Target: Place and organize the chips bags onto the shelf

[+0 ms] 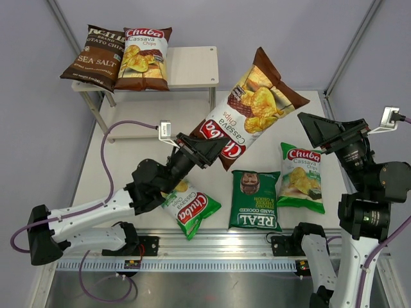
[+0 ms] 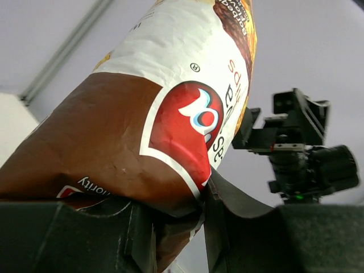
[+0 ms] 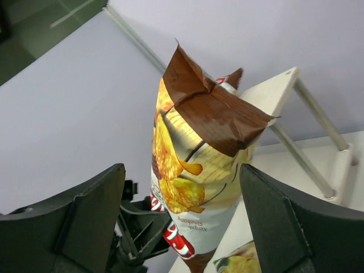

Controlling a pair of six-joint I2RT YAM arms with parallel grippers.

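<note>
The left gripper moves outward next, turns the held bag over the shelf top's free spot and releases, since the shelf top has a bare end (image 1: 192, 67) beside the other Chuba bag.
My left gripper (image 1: 215, 149) is shut on the bottom end of a brown/white Chuba bag (image 1: 253, 106) and holds it up in the air over the table's middle; the bag fills the left wrist view (image 2: 142, 114). My right gripper (image 1: 321, 131) is open and empty to the right of that bag, which stands between its fingers (image 3: 94, 222) in the right wrist view (image 3: 199, 165). On the shelf (image 1: 192, 67) top lie the dark brown Sea Salt bag (image 1: 96, 56) and another brown/white Chuba bag (image 1: 145, 56). On the table lie two green Chuba bags (image 1: 191, 212) (image 1: 302, 176) and the dark green REAL bag (image 1: 255, 200).
The shelf stands at the far left with its right third bare. Grey walls and metal frame posts close in the table (image 1: 160, 122) at back and sides. A rail runs along the near edge (image 1: 212, 247).
</note>
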